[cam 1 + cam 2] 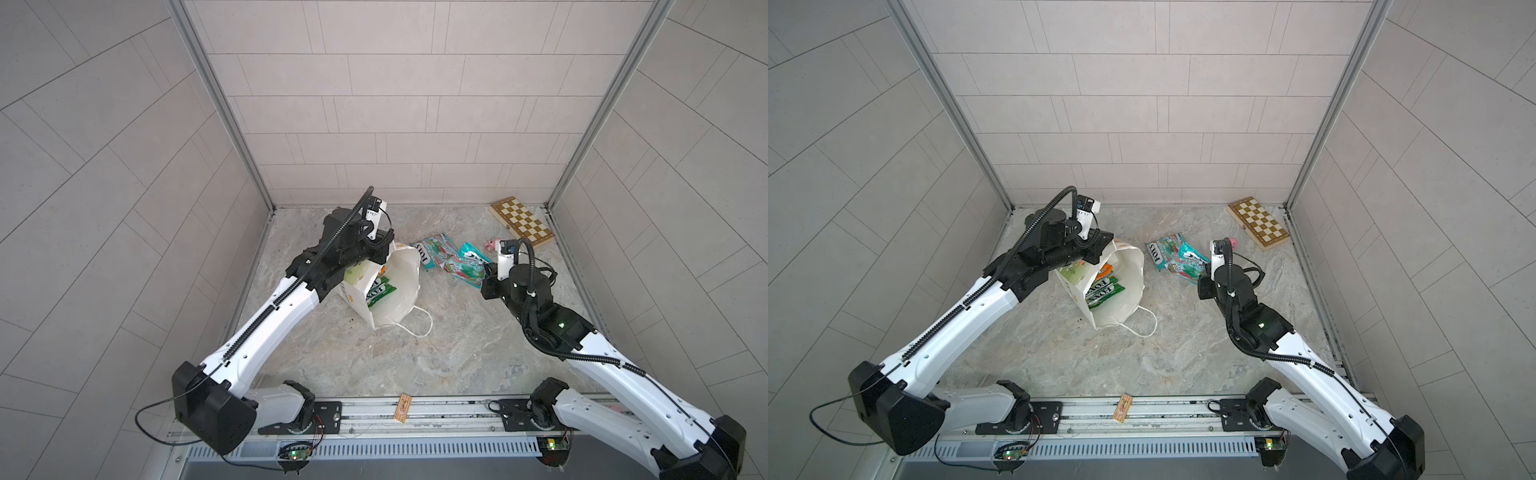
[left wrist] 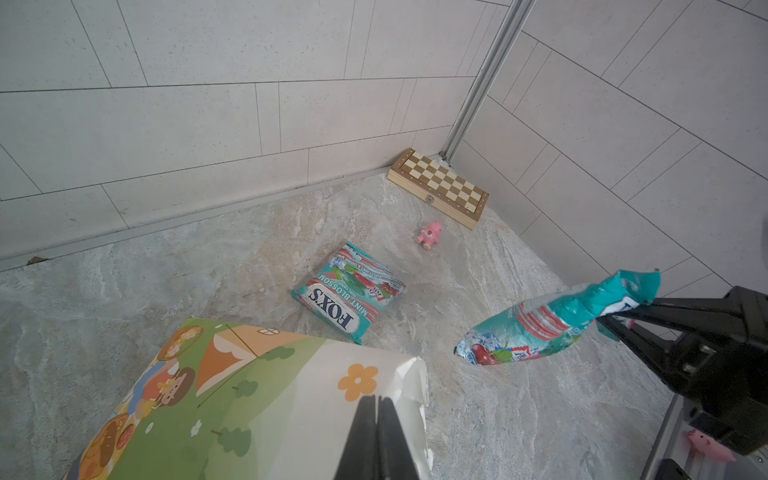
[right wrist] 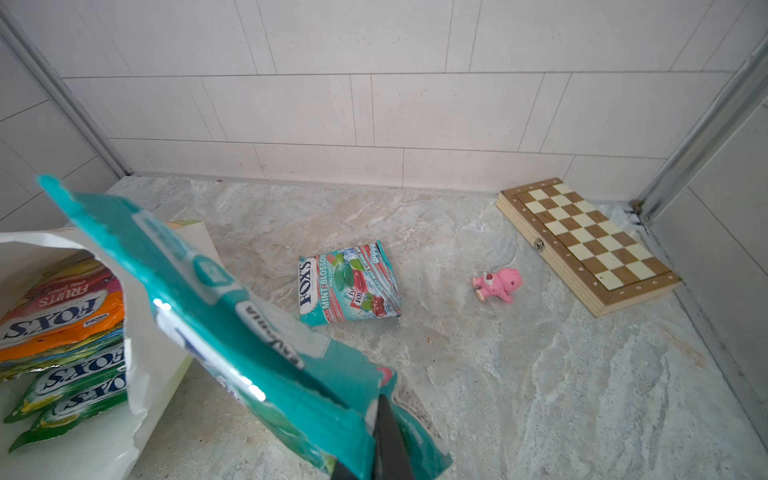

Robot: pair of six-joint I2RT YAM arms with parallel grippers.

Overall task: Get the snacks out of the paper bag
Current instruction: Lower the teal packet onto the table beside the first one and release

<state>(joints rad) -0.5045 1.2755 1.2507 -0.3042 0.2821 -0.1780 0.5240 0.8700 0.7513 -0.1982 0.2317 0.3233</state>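
Note:
My right gripper tilts downward next, lowers the teal-red packet onto the bare marble below, short of the pink toy, and releases the packet's top edge.
The white paper bag (image 1: 399, 286) lies tilted on the marble table, its mouth open toward the right. My left gripper (image 2: 377, 401) is shut on its upper rim beside the orange flower. Inside lie more snacks: an orange packet (image 3: 62, 320) and green packets (image 1: 1100, 291). My right gripper (image 3: 384, 401) is shut on the top edge of a teal-red snack packet (image 2: 540, 328), which hangs just right of the bag's mouth, its lower end well above the table. Another teal-red packet (image 1: 432, 249) lies flat on the table behind it.
A checkered wooden board (image 1: 522, 224) lies in the back right corner, and a small pink toy (image 3: 496, 284) sits in front of it. A small card (image 1: 402, 409) rests on the front rail. Tiled walls close in the back and both sides.

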